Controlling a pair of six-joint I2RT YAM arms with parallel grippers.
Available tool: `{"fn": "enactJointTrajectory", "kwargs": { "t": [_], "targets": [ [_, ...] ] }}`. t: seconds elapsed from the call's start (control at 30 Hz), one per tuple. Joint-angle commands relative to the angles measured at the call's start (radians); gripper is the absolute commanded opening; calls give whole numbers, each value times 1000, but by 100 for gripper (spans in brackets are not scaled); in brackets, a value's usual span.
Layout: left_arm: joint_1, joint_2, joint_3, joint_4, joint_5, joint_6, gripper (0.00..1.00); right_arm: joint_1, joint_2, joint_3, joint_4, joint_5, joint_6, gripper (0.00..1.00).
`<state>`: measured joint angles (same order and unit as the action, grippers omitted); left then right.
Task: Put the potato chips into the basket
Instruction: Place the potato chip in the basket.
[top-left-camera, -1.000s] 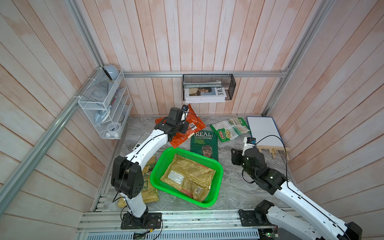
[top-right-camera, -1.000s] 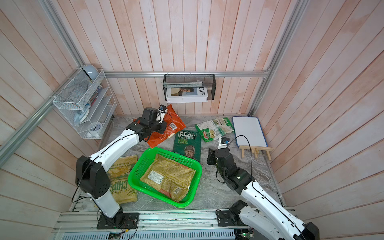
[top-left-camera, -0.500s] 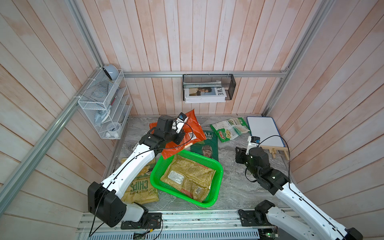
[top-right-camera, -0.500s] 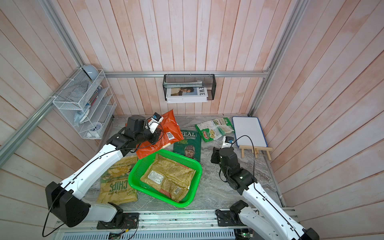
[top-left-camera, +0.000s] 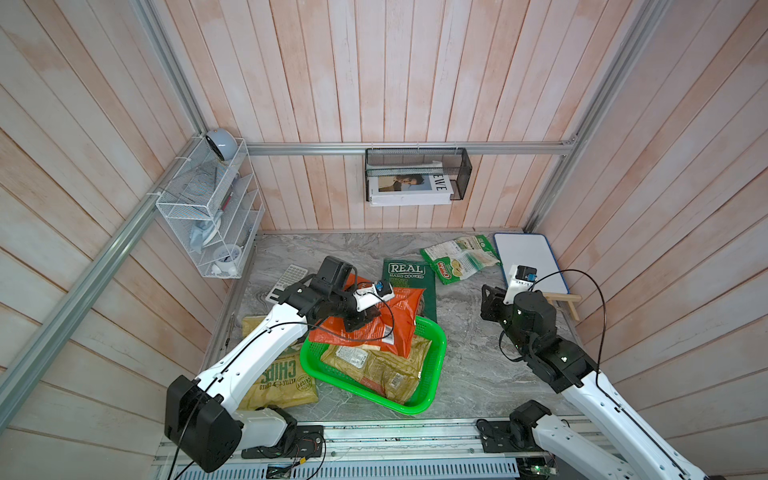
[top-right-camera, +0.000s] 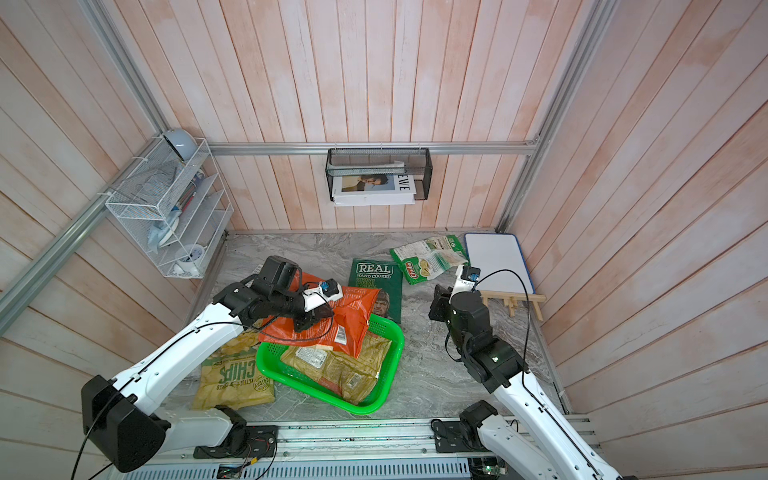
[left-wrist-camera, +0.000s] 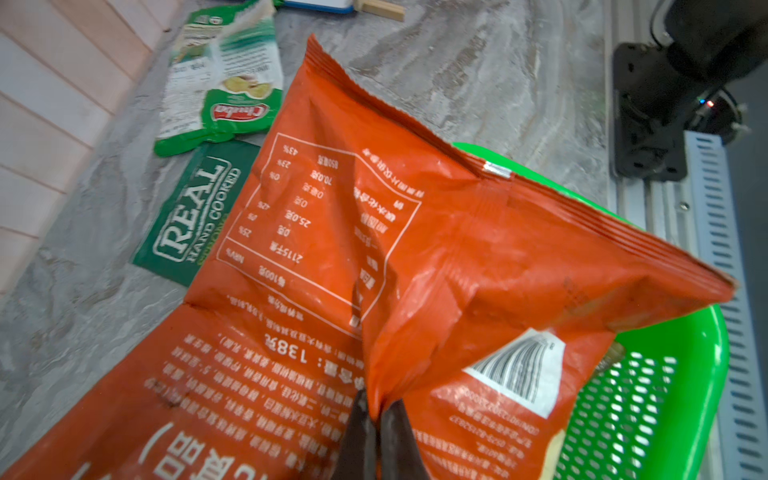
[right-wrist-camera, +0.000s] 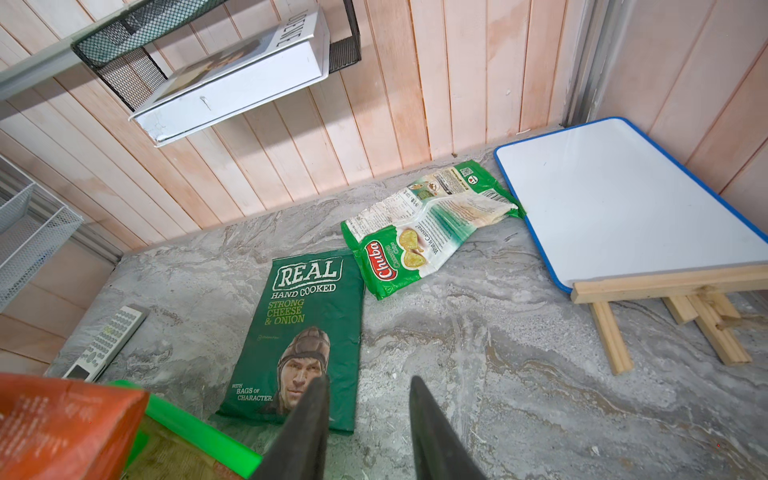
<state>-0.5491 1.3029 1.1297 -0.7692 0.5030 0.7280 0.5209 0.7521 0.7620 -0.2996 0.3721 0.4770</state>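
My left gripper lowers back over the basket's middle (top-left-camera: 372, 365), below it toward my base, next. It then releases the orange-red bag's fold, since the bag overhangs the basket's far rim.
My left gripper (left-wrist-camera: 380, 405) is shut on a fold of the orange-red potato chips bag (top-left-camera: 395, 311), which hangs over the far left part of the green basket (top-left-camera: 440, 345). A tan bag (top-left-camera: 374, 365) lies inside the basket. Another tan bag reading "CHIPS" (top-left-camera: 282, 382) lies on the table to the basket's left, partly under my left arm. The dark green "REAL" bag (right-wrist-camera: 307, 324) and the white-green "Chuba" bag (right-wrist-camera: 419, 224) lie flat beyond the basket. My right gripper (right-wrist-camera: 370, 380) hovers open and empty over the table beside the "REAL" bag's near corner.
A whiteboard (top-left-camera: 528, 257) on a wooden easel stands at the far right. A calculator (top-left-camera: 286, 282) lies at the far left. A white wire rack (top-left-camera: 212, 208) hangs on the left wall and a black wire rack (top-left-camera: 415, 174) with a book on the back wall.
My left arm has lifted the orange-red bag from the far table and carried it nearer, over the basket. The right gripper has drifted slightly right and its jaws have narrowed a little.
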Motion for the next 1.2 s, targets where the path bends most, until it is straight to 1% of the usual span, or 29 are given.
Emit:
{"fn": "enactJointTrajectory", "kwargs": {
  "t": [0.0,0.07,0.2,0.3,0.53,0.73,0.77,0.8,0.83,0.87,0.9,0.93,1.07,1.17],
  "targets": [
    [-19,-31,-64,78,60,97,0,-5,14,30,-15,28,-20,35],
    [-37,-23,-91,132,61,92,0,-5,23,36,-16,28,-14,35],
    [-66,30,-97,179,89,87,0,-6,45,43,-13,20,10,35],
    [-83,47,-139,247,113,68,0,-5,59,48,-14,6,29,35],
    [-151,39,-194,253,48,85,0,-6,90,51,-3,-2,51,35],
    [-175,62,-197,257,5,78,0,-5,141,60,18,-30,63,35],
    [-176,64,-197,266,2,71,8,-5,145,59,20,-35,65,35],
    [-176,62,-200,292,-8,48,35,-5,149,58,20,-37,67,35],
    [-179,59,-208,335,-32,0,75,-5,151,57,22,-38,68,35],
    [-178,57,-214,365,-52,-39,92,-6,151,55,22,-38,68,35],
    [-178,55,-217,377,-63,-53,96,-5,150,52,22,-35,68,35],
    [-178,55,-216,370,-68,-46,96,-5,147,49,23,-34,66,35],
    [-178,58,-213,326,-69,-15,96,-5,151,42,20,-43,66,35],
    [-178,66,-206,290,-80,7,93,-6,164,43,11,-74,63,35]
  ]
}}
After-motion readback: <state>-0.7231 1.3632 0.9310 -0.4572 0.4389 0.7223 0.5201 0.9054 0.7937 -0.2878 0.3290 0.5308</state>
